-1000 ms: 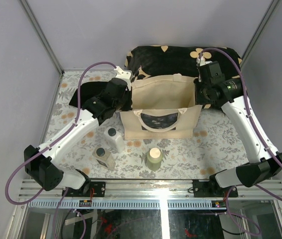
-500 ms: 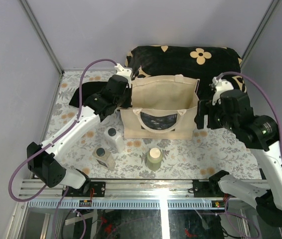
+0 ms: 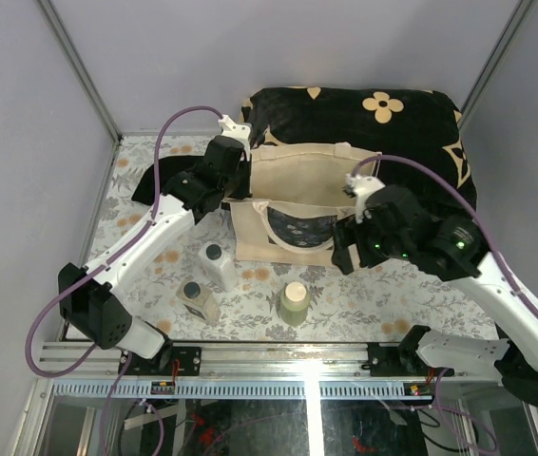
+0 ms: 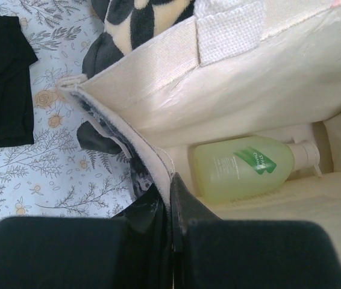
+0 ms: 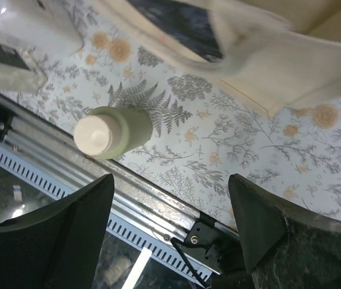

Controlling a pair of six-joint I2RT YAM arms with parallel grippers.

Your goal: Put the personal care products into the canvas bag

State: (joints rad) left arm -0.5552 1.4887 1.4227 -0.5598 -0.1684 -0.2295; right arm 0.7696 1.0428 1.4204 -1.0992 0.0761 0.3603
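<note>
The second pale green bottle (image 3: pixel 295 303) (image 5: pixel 114 132) stands upright outside the bag, so my right gripper will next go down and to the left in the top view, its open fingers straddling the bottle.
The beige canvas bag (image 3: pixel 297 190) stands open mid-table. My left gripper (image 3: pixel 238 186) is shut on the bag's left rim (image 4: pixel 128 141), and the cloth runs in between the fingers (image 4: pixel 185 208). One pale green bottle (image 4: pixel 243 167) lies on its side inside the bag. My right gripper (image 3: pixel 343 253) hangs open and holds nothing, in front of the bag's right corner (image 5: pixel 279 66), above the table's near edge. A second pale green bottle (image 3: pixel 295 302) (image 5: pixel 113 132) stands in front of the bag. The white bottle (image 3: pixel 217 264) and the squat clear-tan bottle (image 3: pixel 197 297) stand at front left.
A black cushion with beige flowers (image 3: pixel 364 114) lies behind the bag. A black cloth (image 3: pixel 148 187) (image 4: pixel 2 84) lies left of my left arm. The metal rail (image 3: pixel 278 356) (image 5: pixel 158 211) runs along the near edge. Grey walls close in both sides.
My right gripper has left the bag's right side, opened wide and swung forward and left to the front of the bag. My left gripper has kept its hold on the rim.
</note>
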